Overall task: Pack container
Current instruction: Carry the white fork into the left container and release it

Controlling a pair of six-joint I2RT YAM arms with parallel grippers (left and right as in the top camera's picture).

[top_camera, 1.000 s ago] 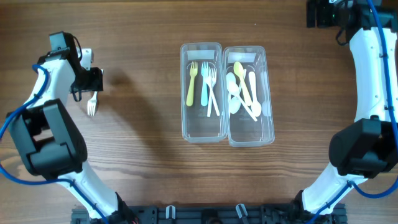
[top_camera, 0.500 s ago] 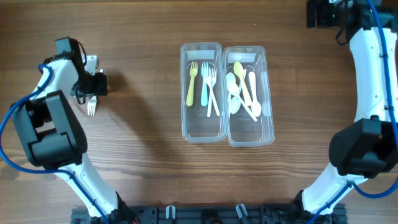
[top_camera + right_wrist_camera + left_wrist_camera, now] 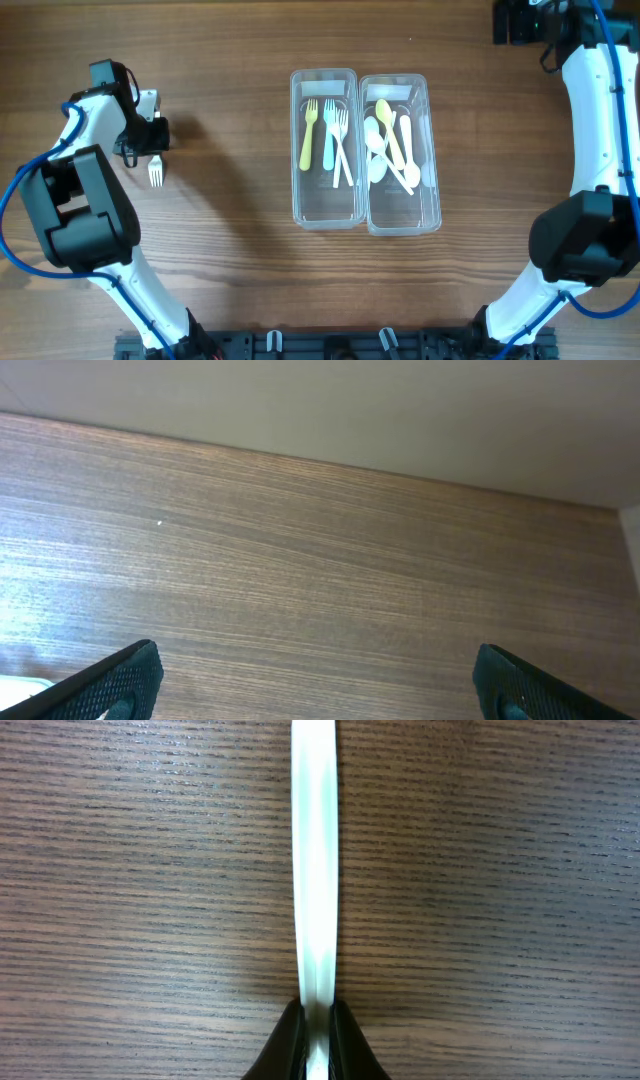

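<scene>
The container already holding forks stands to the right of my left gripper in the overhead view. The left gripper lifts the fork next, crosses over and releases it inside.
A white plastic fork [image 3: 155, 173] lies at the far left of the table, tines toward the front. My left gripper [image 3: 148, 140] is shut on its handle. In the left wrist view the white handle [image 3: 314, 870] runs straight up from between the two dark fingertips [image 3: 287, 1042], which pinch it close above the wood. Two clear containers stand side by side at the centre: the left one [image 3: 324, 205] holds several forks, the right one [image 3: 404, 215] holds several spoons. My right gripper [image 3: 315, 680] is open over bare wood at the far right corner, holding nothing.
The right arm [image 3: 600, 120] runs along the table's right edge and the left arm [image 3: 80, 200] along the left edge. A pale wall [image 3: 320, 400] rises behind the table's back edge in the right wrist view.
The left gripper has closed on the white fork's handle. The fork's tines have shifted slightly right and toward the front. The right arm has not moved.
</scene>
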